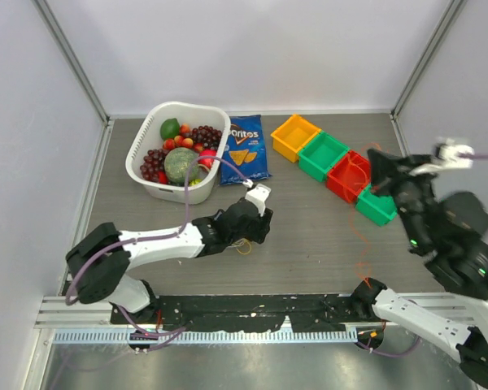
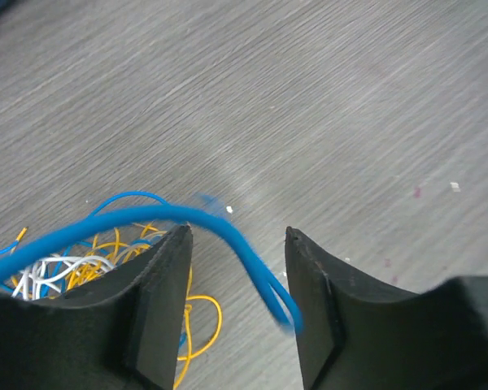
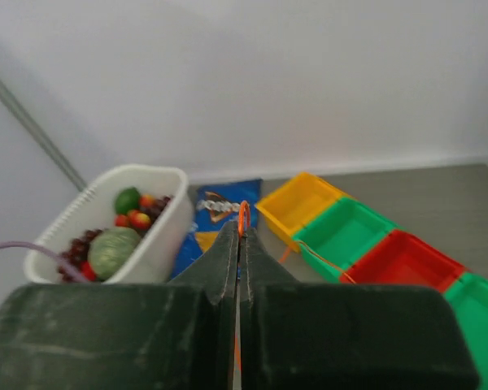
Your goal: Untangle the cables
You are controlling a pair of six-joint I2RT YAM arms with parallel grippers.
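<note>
The robot's right gripper will tilt downward and come down over the nearest green bin [image 3: 478, 325] to free the orange cable, since the orange cable [image 3: 243, 216] dangles long from the raised fingers.
The cables lie in a small bundle [image 1: 244, 244] on the grey table at the middle, just under my left gripper [image 1: 256, 226]. In the left wrist view the bundle [image 2: 65, 268] shows yellow, white and blue strands at the lower left. A blue cable [image 2: 252, 260] arcs up from it and loops between my left gripper's [image 2: 237, 236] open fingers, blurred. My right gripper [image 1: 376, 172] is raised at the right, over the bins. Its jaws [image 3: 242, 236] are shut on an orange cable [image 3: 243, 216], which hangs down as a thin line [image 1: 360, 236] towards the table.
A white basket [image 1: 135, 156] of fruit stands at the back left, with a blue Doritos bag [image 1: 246, 149] beside it. A diagonal row of small bins runs at the back right: yellow [image 1: 295, 136], green [image 1: 323, 156], red [image 1: 348, 175], green [image 1: 376, 207].
</note>
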